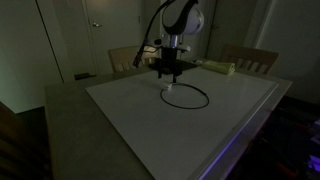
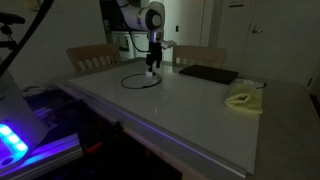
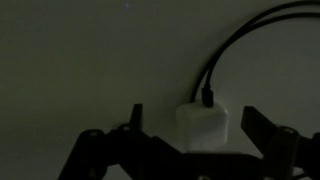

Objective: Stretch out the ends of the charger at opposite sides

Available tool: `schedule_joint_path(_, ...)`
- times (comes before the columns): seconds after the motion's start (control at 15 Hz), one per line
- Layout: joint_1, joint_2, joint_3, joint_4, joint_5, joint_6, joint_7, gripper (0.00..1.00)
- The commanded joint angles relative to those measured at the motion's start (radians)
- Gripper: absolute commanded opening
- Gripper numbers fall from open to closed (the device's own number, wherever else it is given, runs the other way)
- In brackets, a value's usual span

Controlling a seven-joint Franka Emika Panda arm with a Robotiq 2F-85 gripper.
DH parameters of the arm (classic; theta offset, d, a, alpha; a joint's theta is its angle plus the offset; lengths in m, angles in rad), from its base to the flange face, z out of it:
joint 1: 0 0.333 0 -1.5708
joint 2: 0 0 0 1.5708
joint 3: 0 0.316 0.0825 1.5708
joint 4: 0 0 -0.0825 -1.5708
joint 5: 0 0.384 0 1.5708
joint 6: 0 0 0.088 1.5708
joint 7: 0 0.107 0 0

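The white block [image 1: 170, 88] sits between my gripper's spread fingers, just below my gripper. The gripper lowers slightly and closes on the block's sides next.
The charger is a thin black cable [image 1: 195, 97] lying in a loop on the white table top, with a small white plug block [image 3: 203, 127] at one end. In the wrist view the block sits between the two fingers of my gripper [image 3: 193, 122], which are spread wide and do not touch it. In both exterior views my gripper [image 1: 169, 73] [image 2: 151, 68] hangs just above the block [image 1: 170, 88] [image 2: 149, 73] at the loop's edge [image 2: 137, 80]. The cable's thin dark tip cannot be made out.
A flat black pad [image 2: 207, 73] and a pale green folded cloth [image 2: 244, 99] lie on the table [image 2: 190, 120]; the cloth also shows in an exterior view [image 1: 219, 67]. Wooden chairs [image 1: 250, 58] [image 2: 92, 56] stand at the far side. The room is dim.
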Motion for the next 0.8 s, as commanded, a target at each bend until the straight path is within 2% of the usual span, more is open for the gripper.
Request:
schedule_joint_path(0.0,-0.014,-0.013,0.006,-0.009,-0.022,-0.048,0.03,1.0)
schedule_joint_path(0.27,-0.022,-0.014,0.02,-0.022,-0.006,-0.073,0.035,1.0)
schedule_joint_path(0.73,-0.029,-0.01,0.054,-0.039,0.017,-0.029,0.027,1.0)
